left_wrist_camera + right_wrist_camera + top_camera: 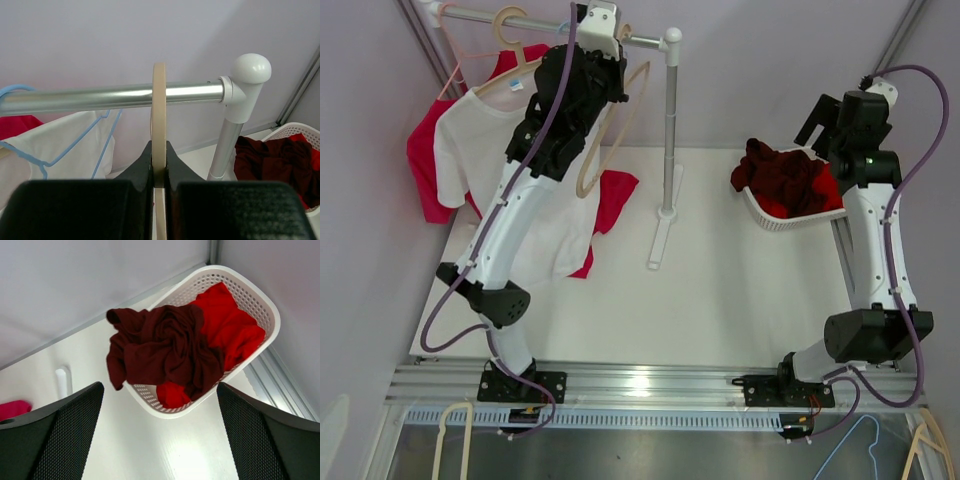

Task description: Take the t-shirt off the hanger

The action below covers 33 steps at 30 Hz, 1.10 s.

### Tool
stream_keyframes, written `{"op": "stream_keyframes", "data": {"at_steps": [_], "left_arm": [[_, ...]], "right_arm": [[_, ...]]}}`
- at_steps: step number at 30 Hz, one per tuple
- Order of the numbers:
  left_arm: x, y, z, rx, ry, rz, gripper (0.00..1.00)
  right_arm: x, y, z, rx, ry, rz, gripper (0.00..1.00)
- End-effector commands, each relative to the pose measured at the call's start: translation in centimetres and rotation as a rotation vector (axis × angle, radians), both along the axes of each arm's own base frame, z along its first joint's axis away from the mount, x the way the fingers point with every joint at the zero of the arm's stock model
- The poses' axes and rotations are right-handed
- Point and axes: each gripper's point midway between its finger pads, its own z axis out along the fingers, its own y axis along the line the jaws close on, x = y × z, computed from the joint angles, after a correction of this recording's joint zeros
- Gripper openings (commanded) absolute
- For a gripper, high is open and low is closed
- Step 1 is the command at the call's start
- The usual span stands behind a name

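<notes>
The upright pole is right of my left gripper in the top view, so I should slide along the bar [545, 20] toward it and release the already hooked beige hanger.
A white t-shirt [485, 150] hangs on a hanger at the left of the silver rail [545, 20]; it also shows in the left wrist view [65, 145], beside a blue hanger [30, 152]. A red shirt [425, 175] hangs behind it. My left gripper [600, 45] is up at the rail, right of the white t-shirt, shut on a bare beige hanger [159, 115] whose hook sits over the rail [100, 98]. In the top view that beige hanger [612, 140] dangles empty. My right gripper [825, 120] is open and empty above the basket [160, 390].
A white basket [790, 218] at the right holds a dark red garment [165, 350] and a red one [225, 325]. The rack's upright pole [670, 140] stands mid-table on a white foot. A pink-red garment [615, 195] hangs low behind my left arm. Spare hangers lie below the near edge.
</notes>
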Motion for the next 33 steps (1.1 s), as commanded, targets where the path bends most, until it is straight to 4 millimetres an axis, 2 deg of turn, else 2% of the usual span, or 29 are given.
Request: {"op": "stream_keyframes", "data": {"at_steps": [1, 7, 19, 26, 31, 32, 33], "left_arm": [[-0.3, 0.1, 3.4, -0.047, -0.096, -0.026, 0.01], [0.5, -0.1, 3.1, -0.051, -0.099, -0.031, 0.01], [2.1, -0.7, 3.0, -0.074, -0.121, -0.049, 0.01], [3.8, -1.8, 1.5, -0.077, -0.108, -0.074, 0.01], [4.0, -2.3, 0.9, -0.067, -0.096, -0.092, 0.01], [3.9, -2.2, 1.0, -0.069, -0.097, -0.094, 0.03], [3.8, -2.2, 0.9, -0.066, -0.093, -0.092, 0.12]], "right_arm": [[-1.3, 1.1, 5.0, -0.008, -0.164, 0.059, 0.99], [-2.2, 1.1, 5.8, -0.017, -0.182, 0.064, 0.99], [-2.3, 1.6, 5.2, -0.005, -0.177, 0.091, 0.99], [-2.5, 2.1, 5.7, 0.000, -0.191, 0.110, 0.99], [-2.7, 2.2, 5.5, 0.002, -0.191, 0.114, 1.00], [-2.6, 2.2, 5.5, 0.004, -0.192, 0.115, 1.00], [-2.5, 2.3, 5.6, 0.005, -0.193, 0.119, 0.99]]}}
